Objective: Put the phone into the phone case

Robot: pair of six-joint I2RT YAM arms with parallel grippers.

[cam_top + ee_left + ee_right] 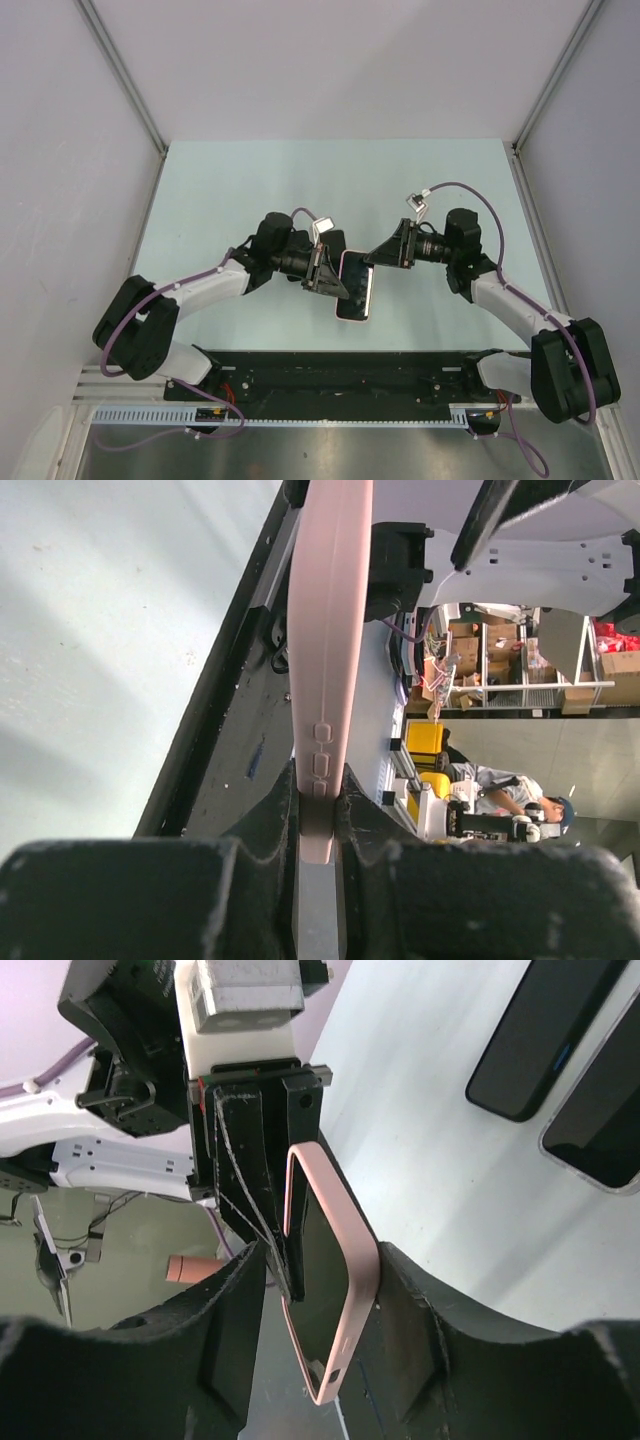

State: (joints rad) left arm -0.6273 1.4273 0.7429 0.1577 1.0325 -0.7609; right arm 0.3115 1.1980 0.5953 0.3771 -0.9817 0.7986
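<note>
My left gripper moves outward and down next and releases the case on the bare tabletop (368, 237) beside the silver-edged device, since that spot lies outward and below.
The pink phone case (356, 300) is held off the table mid-scene, face up, and a dark slab that looks like the phone (318, 1305) fills its frame. My left gripper (330, 275) is shut on one long side of the case. In the left wrist view the case (330, 630) runs edge-on up from between the left gripper's (318, 810) pinching pads. My right gripper (378, 255) comes from the other side. Its jaws straddle an end of the case (355, 1280): one pad rests against the pink rim, the other stands apart, so the right gripper (325, 1265) is open.
Two dark flat devices, one black (540, 1035) and one silver-edged (600, 1120), lie on the pale table (250, 180) beyond the case. The black base rail (330, 370) runs along the near edge. Enclosure walls close in both sides and the back.
</note>
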